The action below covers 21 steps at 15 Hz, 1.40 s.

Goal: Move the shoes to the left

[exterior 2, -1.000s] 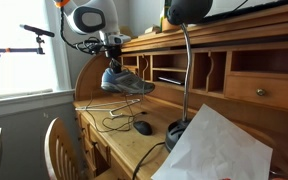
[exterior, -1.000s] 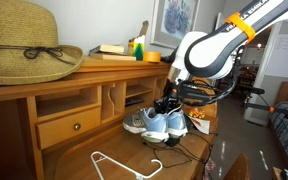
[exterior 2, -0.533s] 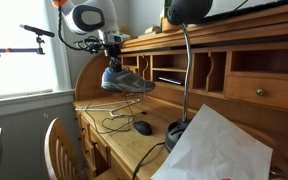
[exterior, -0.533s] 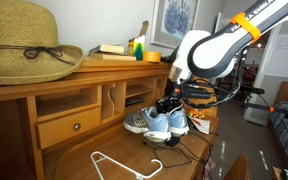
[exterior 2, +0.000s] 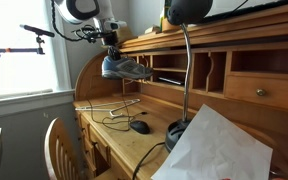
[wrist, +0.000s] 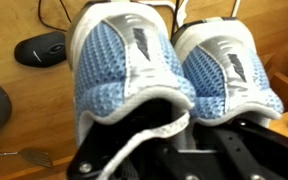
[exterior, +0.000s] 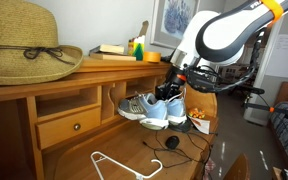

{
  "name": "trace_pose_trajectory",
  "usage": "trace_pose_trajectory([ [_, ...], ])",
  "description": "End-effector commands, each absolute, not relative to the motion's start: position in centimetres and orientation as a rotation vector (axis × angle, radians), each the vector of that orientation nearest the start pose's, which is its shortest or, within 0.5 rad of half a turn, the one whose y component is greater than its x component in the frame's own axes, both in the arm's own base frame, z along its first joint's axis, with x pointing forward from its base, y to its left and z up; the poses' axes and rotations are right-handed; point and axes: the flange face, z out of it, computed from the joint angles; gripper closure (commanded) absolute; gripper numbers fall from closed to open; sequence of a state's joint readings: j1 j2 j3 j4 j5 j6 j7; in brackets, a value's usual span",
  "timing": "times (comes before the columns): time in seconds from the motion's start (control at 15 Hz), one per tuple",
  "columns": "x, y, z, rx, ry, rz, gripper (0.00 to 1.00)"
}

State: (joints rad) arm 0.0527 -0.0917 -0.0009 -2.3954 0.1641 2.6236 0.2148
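The bare desktop (exterior: 82,160) beside the hanger is clear, so I should next carry the shoes toward the straw hat's side and lower my gripper to release them.
The shoes (exterior: 154,108), grey sneakers with light-blue mesh and pale soles, hang side by side in the air above the wooden desk (exterior: 114,160). My gripper (exterior: 170,90) is shut on their inner collars and holds both up. In an exterior view the shoes (exterior 2: 124,68) float well above the desktop near the desk's far end. In the wrist view the shoes (wrist: 174,65) fill much of the frame, heels facing the camera, and my gripper (wrist: 174,125) pinches the touching inner edges of both.
A straw hat (exterior: 24,45) lies on the desk's top shelf. A white wire hanger (exterior: 119,165), a black mouse (exterior 2: 141,127) with loose cables and a lamp base (exterior 2: 176,132) sit on the desktop. Open cubbies (exterior: 124,95) stand behind the shoes.
My gripper has lifted the shoes higher off the desktop, and the arm has risen with them.
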Motion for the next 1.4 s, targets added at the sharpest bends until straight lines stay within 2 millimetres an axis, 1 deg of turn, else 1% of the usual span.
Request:
trace_pose_trajectory([
  [0.0,49.7,2.9,40.2,-2.898,0.396,-0.448,0.96],
  [0.07,49.7,3.1,40.2,-2.891,0.393,-0.438,0.96],
  [0.4,49.7,4.3,38.5,-2.851,0.35,-0.378,0.96],
  [0.73,50.3,5.7,36.3,-2.834,0.267,-0.322,0.96],
  [0.87,50.5,6.2,35.2,-2.832,0.211,-0.272,0.96],
  [1.13,50.9,7.9,32.2,-2.838,0.099,-0.151,0.96],
  [1.33,52.6,9.2,29.8,-2.87,0.063,-0.146,0.96],
])
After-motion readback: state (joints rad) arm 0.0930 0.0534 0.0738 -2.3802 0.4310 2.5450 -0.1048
